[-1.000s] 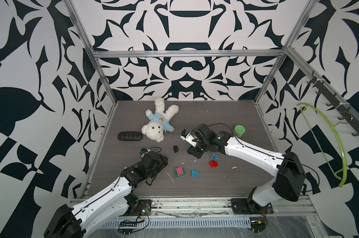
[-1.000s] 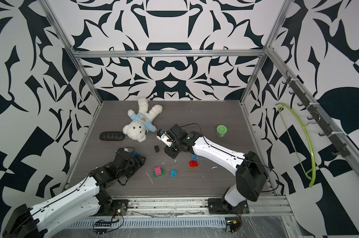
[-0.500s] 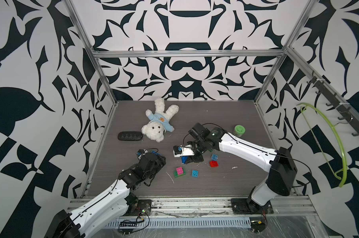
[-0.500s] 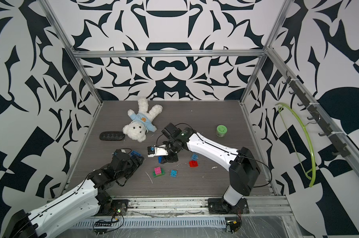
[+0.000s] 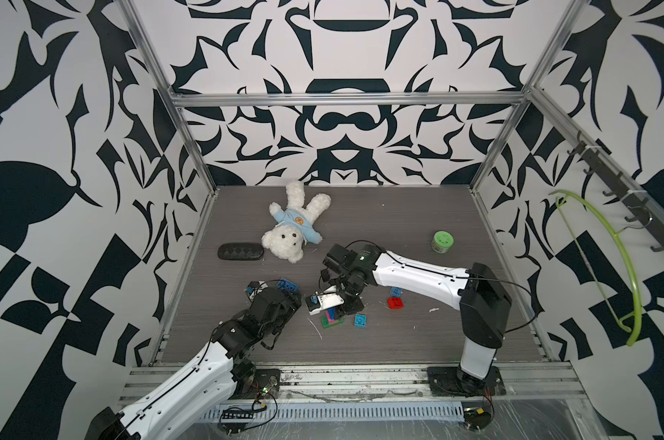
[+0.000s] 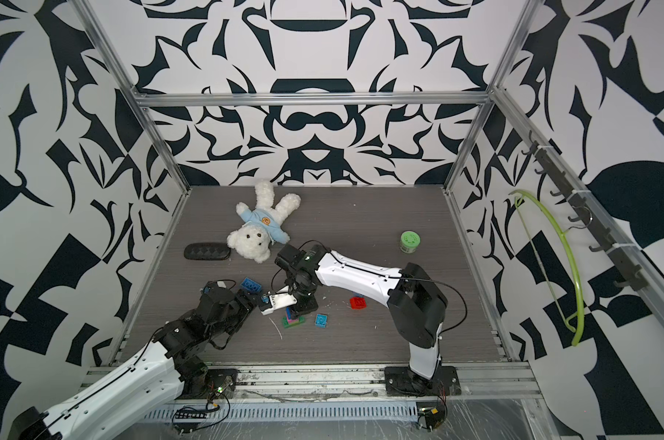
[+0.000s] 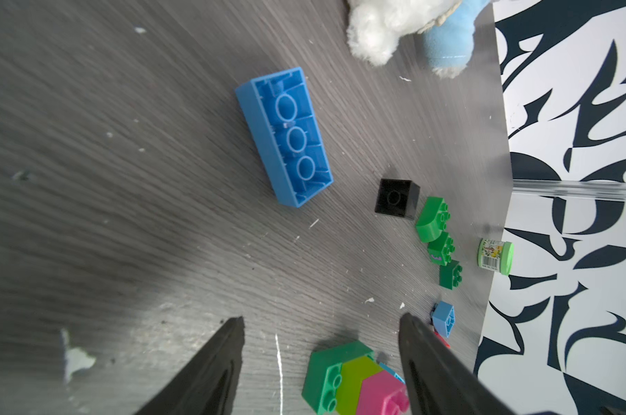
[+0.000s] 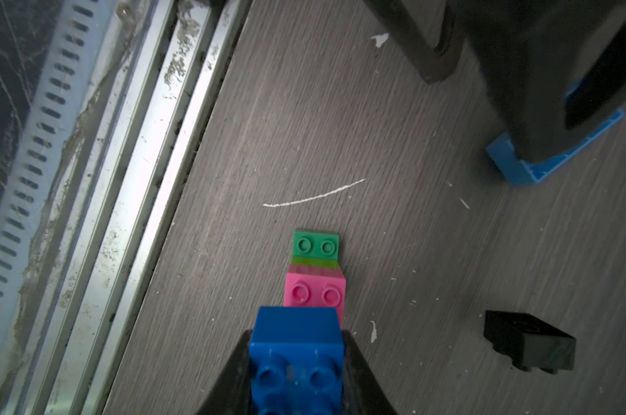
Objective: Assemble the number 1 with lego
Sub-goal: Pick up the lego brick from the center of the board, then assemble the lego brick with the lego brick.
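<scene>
The stack's pink top (image 5: 331, 316) (image 8: 316, 294) is below the robot's right gripper with its studs bare, so next the right gripper will lower the dark blue brick squarely onto it and let go.
My right gripper (image 8: 296, 337) is shut on a dark blue lego brick (image 8: 297, 359), studs facing the camera. The brick hangs over the near part of a small stack (image 5: 330, 321) of green (image 8: 316, 246), lime and pink (image 8: 315, 293) lego; whether they touch I cannot tell. My left gripper (image 7: 320, 323) stands open just left of that stack (image 7: 344, 381), nothing between its fingers. A long blue lego brick (image 5: 287, 285) lies upside down beside the left wrist. Loose light blue (image 5: 360, 320) and red (image 5: 395, 303) lego lie to the right.
A black brick (image 7: 396, 199) and three green bricks (image 7: 441, 248) lie further back. Behind them are a white teddy bear (image 5: 296, 224), a black case (image 5: 240, 252) and a green-lidded jar (image 5: 442, 241). The metal front rail (image 8: 124, 179) runs close to the stack.
My right arm has swung forward and left with the dark blue brick, from mid-table down to the stack. The left arm has hardly moved.
</scene>
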`<state>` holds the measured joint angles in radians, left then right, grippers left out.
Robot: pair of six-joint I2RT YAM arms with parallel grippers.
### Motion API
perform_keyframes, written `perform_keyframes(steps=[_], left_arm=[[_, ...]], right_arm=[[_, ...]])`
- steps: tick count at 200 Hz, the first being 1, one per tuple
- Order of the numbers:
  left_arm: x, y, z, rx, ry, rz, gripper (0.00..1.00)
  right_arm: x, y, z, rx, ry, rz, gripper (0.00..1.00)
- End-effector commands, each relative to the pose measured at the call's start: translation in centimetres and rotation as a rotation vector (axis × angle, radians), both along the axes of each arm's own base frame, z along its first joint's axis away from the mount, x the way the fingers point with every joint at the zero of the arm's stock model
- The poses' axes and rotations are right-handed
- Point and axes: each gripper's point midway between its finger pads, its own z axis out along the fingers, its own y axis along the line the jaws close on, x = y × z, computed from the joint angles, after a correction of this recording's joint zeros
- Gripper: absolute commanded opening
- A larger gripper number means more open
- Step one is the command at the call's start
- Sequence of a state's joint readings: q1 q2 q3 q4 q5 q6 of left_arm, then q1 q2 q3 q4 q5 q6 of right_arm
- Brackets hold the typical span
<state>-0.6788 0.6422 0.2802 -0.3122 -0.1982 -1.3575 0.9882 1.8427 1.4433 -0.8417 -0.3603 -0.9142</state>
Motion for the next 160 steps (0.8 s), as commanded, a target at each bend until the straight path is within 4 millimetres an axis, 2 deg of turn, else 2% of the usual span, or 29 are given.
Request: perform_keyframes(steps=[1,83,160], left_arm=[[-0.5,0.8,-1.1,0.028,0.028,0.018,0.74],[-0.5,0.8,-1.1,0.028,0.03,0.018,0.74],[-0.6,0.8,-1.3,0.029,0.036,0.018,0.73]], right_arm=[[0.4,0.1,0.9,-0.027,-0.037,-0.032,0.07],[0.9,0.7,-0.3,-0.066,-0.057,-0.071,0.09],[0.3,0.5,-1.3,-0.102,-0.014,-0.068,0.1]])
